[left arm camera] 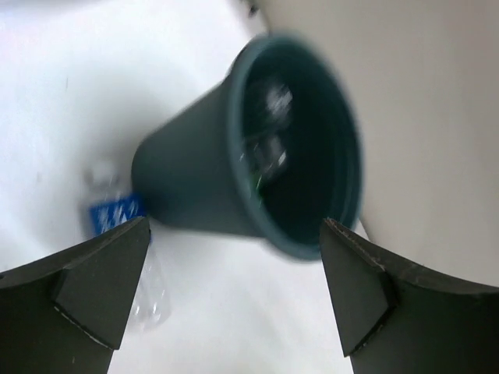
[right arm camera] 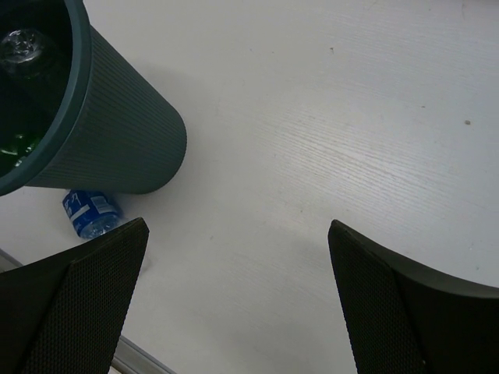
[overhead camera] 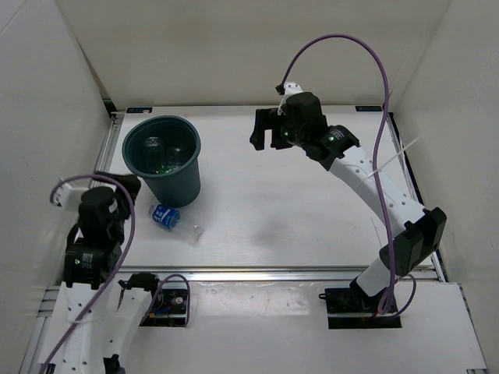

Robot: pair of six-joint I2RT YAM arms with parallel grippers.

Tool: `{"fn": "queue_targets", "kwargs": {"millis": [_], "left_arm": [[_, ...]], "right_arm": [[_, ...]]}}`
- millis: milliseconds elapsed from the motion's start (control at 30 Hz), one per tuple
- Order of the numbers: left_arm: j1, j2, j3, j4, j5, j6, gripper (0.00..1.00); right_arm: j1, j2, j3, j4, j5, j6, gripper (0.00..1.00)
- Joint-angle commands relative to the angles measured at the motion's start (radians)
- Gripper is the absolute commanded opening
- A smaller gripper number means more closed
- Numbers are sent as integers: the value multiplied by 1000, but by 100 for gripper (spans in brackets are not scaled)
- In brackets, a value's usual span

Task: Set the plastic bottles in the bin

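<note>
I should next lower my left gripper across onto the bottle's clear body by the label (overhead camera: 171, 218), because that is below it and to its right in the top view.
The dark teal bin (overhead camera: 162, 164) stands upright at the back left of the table. Inside it I see clear bottles (left arm camera: 269, 132) and something green (right arm camera: 19, 144). A clear plastic bottle with a blue label (overhead camera: 171, 218) lies on its side on the table against the bin's near base, also seen in the left wrist view (left arm camera: 117, 214) and the right wrist view (right arm camera: 92, 212). My left gripper (left arm camera: 234, 288) hovers near the bin's left side, open with nothing between its fingers. My right gripper (overhead camera: 269, 128) hangs over the table to the right of the bin, open and holding nothing.
White walls close in the table on the left, back and right. A metal rail (overhead camera: 273, 273) runs along the near edge by the arm bases. A purple cable (overhead camera: 343, 47) loops above the right arm.
</note>
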Motion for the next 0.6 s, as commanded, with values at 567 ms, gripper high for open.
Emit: {"fn": "queue_targets", "kwargs": {"millis": [567], "left_arm": [[79, 52, -750, 393, 588, -102, 100]], "right_arm": [[-61, -54, -49, 9, -55, -9, 100]]}}
